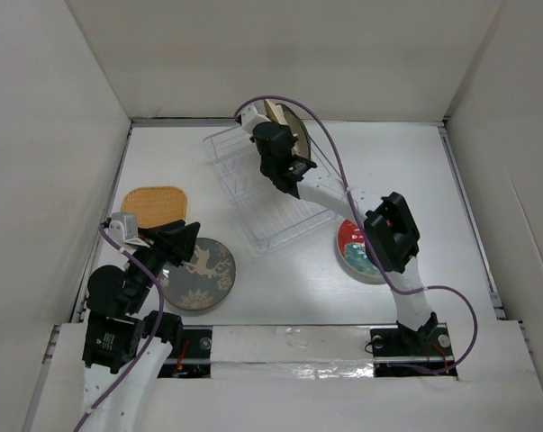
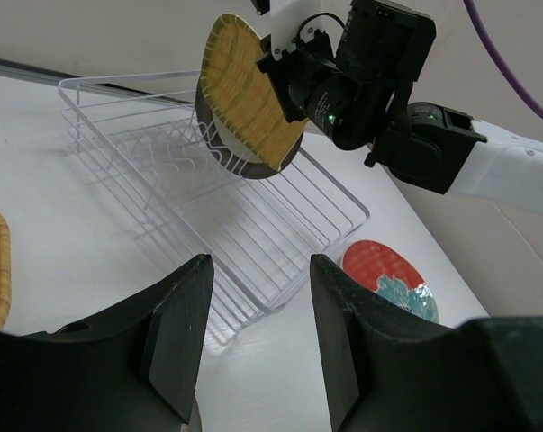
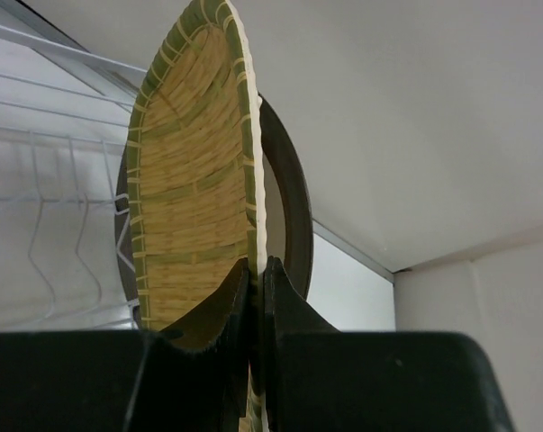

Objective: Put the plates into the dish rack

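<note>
Next, my right gripper lowers the woven plate among the rack's wires beside the upright brown-grey plate (image 3: 294, 198), because the woven plate is still held over the rack (image 1: 276, 211).
My right gripper (image 3: 256, 265) is shut on the rim of a woven yellow plate (image 3: 194, 180) and holds it on edge over the far end of the clear wire dish rack (image 1: 276, 211). A brown-grey round plate (image 3: 294, 198) stands upright just behind the woven plate, in the rack. From the left wrist view the held plate (image 2: 244, 94) overlaps the round plate (image 2: 219, 148). My left gripper (image 2: 259, 263) is open and empty, above the dark horse plate (image 1: 203, 274). A second woven plate (image 1: 156, 205) and the red-and-teal plate (image 1: 357, 250) lie flat on the table.
The rack (image 2: 253, 225) lies slantwise at mid-table with rows of upright prongs. White walls close in the table on three sides. The right arm (image 1: 393, 234) reaches over the red-and-teal plate (image 2: 388, 274).
</note>
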Robot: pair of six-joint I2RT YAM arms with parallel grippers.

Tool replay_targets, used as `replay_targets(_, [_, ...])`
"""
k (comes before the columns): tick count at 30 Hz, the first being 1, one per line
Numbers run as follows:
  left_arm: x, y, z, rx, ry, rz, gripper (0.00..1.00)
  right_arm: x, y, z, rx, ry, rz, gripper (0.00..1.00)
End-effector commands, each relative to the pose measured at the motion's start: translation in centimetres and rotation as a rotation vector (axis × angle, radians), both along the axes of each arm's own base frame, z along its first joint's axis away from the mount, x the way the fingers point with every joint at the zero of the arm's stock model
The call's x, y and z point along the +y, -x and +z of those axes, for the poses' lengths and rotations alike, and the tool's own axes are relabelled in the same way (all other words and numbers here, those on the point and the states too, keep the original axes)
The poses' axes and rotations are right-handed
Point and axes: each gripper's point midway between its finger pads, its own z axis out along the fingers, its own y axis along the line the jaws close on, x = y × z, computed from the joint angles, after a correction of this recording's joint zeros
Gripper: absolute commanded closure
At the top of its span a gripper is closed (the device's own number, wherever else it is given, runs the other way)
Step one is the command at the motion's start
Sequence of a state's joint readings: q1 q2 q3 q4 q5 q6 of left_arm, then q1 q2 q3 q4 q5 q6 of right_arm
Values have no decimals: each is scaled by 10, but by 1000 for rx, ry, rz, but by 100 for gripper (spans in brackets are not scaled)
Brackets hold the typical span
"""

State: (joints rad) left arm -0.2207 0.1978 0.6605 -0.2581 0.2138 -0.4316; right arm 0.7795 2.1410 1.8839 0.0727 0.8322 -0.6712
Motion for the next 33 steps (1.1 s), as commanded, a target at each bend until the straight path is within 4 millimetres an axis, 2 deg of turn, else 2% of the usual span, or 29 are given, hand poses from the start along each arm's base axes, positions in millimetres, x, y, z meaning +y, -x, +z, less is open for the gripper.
replay_targets(1, [-1, 1, 12, -54, 7, -8, 56, -14, -4, 71, -188, -102, -63, 100])
replay_targets(8, [-2, -1, 11, -47, 4, -10, 56, -21, -14, 38, -181, -65, -90, 100])
replay_targets(18, [-2, -2, 10, -39, 2, -11, 56, -14, -13, -19, -94, -109, -67, 100])
replay_targets(22, [-2, -2, 10, -39, 3, -10, 56, -11, -10, -25, -64, -193, -58, 100])
replay_targets(23, [-2, -2, 9, -38, 2, -10, 56, -10, -9, -23, -60, -215, -60, 97])
replay_targets(24, [-3, -2, 9, -36, 1, -13, 56, -9, -8, -19, -57, -243, -55, 81])
replay_targets(26, [-3, -3, 8, -33, 0, -16, 56, -14, -4, 0, -60, -338, -61, 56])
replay_targets(27, [-3, -2, 9, -38, 1, -17, 56, -15, -4, 9, -54, -376, -41, 40])
replay_targets(29, [-3, -2, 9, -37, -1, -17, 56, -15, 6, 32, -28, -502, 4, 31])
replay_targets(30, [-4, -2, 8, -37, -1, -19, 56, -22, 8, 40, -25, -543, 5, 29])
replay_targets(33, [-4, -1, 10, -44, -1, -22, 56, -40, 34, 56, 18, -706, 42, 28])
